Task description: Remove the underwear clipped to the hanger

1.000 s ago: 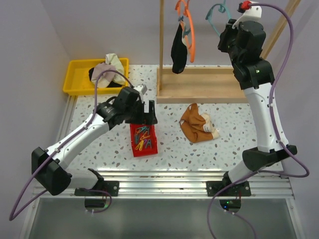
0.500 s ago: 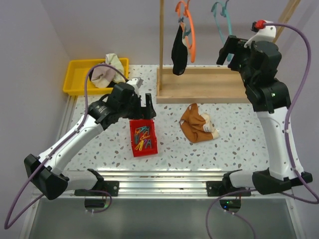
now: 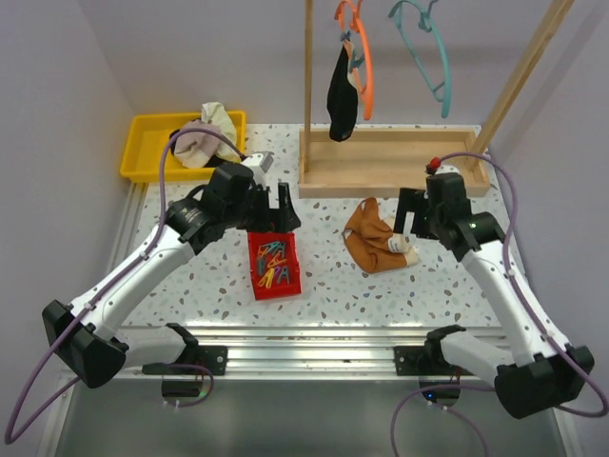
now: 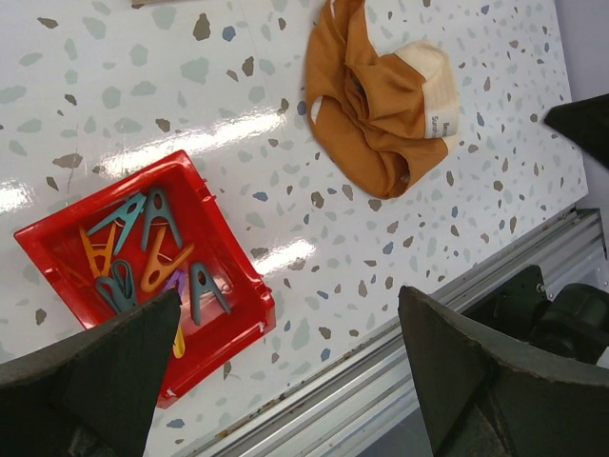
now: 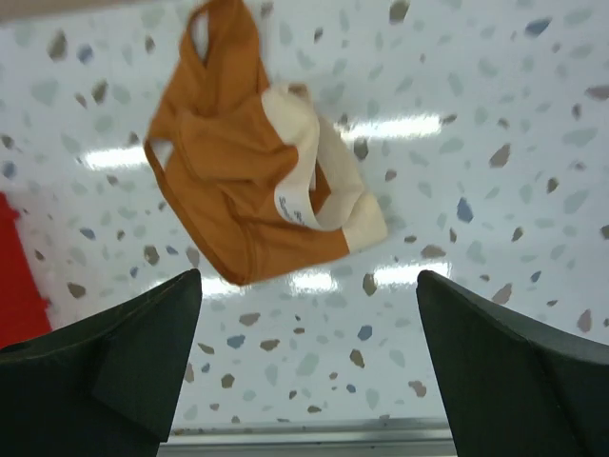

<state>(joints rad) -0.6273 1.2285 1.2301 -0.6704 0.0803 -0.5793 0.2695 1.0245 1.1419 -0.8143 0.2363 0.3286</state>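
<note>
The right gripper moves down and to the left in the top view next, onto the brown fold beside the printed band, since the cloth bunches up there.
The black underwear hangs from the orange hanger on the rack. Beside it hangs a bare teal hanger. The rust-brown underwear with cream parts lies crumpled on the table and also shows in both wrist views. My right gripper hovers just right of the brown garment, open, nothing between its fingers. My left gripper is open and empty above the red tray's far end.
A red tray holds several coloured clothespins. A yellow bin at the back left holds a pale cloth bundle. The wooden rack base and its upright post stand at the back. An aluminium rail edges the front.
My right arm came down from the teal hanger to just above the table beside the brown underwear, and its jaws opened. The left arm shifted slightly over the red tray.
</note>
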